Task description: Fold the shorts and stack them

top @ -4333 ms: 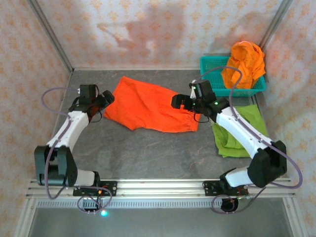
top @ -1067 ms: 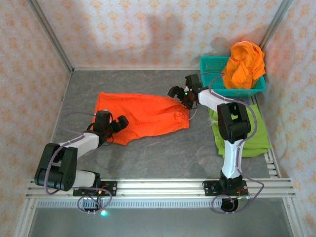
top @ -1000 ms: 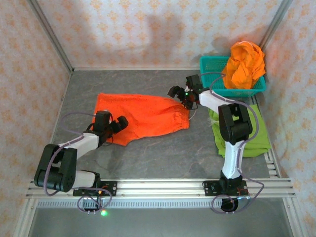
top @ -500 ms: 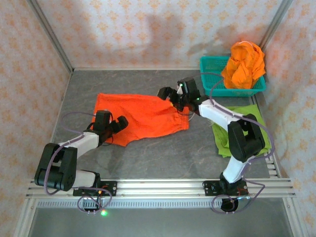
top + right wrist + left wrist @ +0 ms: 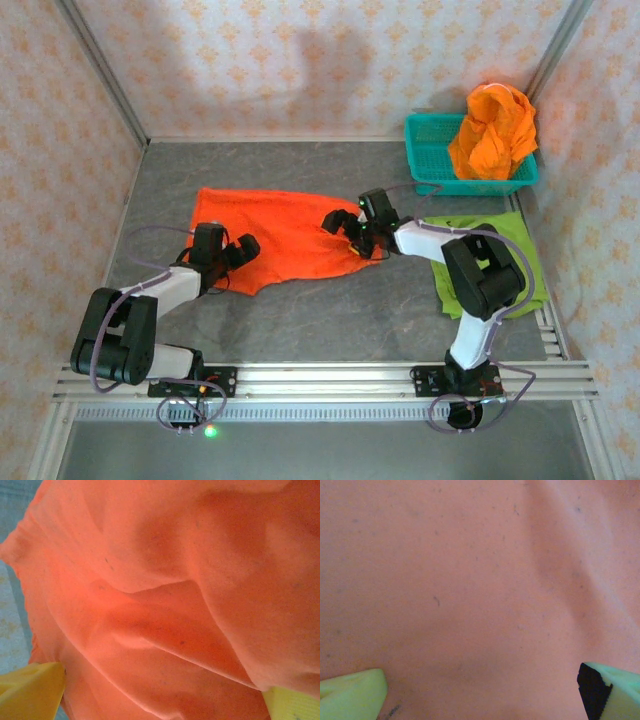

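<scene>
My right gripper shifts off the rumpled folds toward the green shorts next and closes there, since the orange shorts' end edge (image 5: 379,254) lies past the gripper that way.
One pair of orange shorts (image 5: 285,232) lies spread flat on the grey table, left of centre. My left gripper (image 5: 243,248) rests low on its front left edge; in the left wrist view its fingertips (image 5: 350,697) stand wide apart, open, over smooth orange cloth (image 5: 470,580). My right gripper (image 5: 336,221) sits on the right part of the same shorts; in the right wrist view its fingertips (image 5: 30,690) are also wide apart, open, over rumpled orange folds (image 5: 165,605). Lime green shorts (image 5: 500,262) lie folded at the right. More orange shorts (image 5: 495,125) are heaped in the basket.
The teal plastic basket (image 5: 432,152) stands at the back right corner against the patterned walls. The right arm's upper link (image 5: 480,275) lies over the green shorts. Bare grey table (image 5: 330,310) runs along the front, before the metal rail (image 5: 320,380).
The right gripper has swung from the shorts' back right corner forward and left onto the cloth. The left gripper has moved forward and down. The shorts' right edge shifted slightly.
</scene>
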`<action>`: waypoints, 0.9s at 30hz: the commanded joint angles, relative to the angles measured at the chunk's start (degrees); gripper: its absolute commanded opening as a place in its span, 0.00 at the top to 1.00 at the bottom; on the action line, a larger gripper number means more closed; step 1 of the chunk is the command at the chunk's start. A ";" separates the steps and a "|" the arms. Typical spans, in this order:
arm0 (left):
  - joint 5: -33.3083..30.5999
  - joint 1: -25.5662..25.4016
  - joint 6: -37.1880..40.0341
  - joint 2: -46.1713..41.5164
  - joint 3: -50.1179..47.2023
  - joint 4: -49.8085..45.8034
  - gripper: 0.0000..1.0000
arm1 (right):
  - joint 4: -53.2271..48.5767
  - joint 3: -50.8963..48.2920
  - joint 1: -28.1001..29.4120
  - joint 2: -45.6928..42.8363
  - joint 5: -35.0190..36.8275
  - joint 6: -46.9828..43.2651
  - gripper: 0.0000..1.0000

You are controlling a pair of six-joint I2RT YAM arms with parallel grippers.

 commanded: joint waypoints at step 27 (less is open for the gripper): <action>-1.69 0.12 0.94 -0.75 -2.00 -5.51 0.00 | -33.81 15.58 -4.00 2.40 21.95 -22.90 0.35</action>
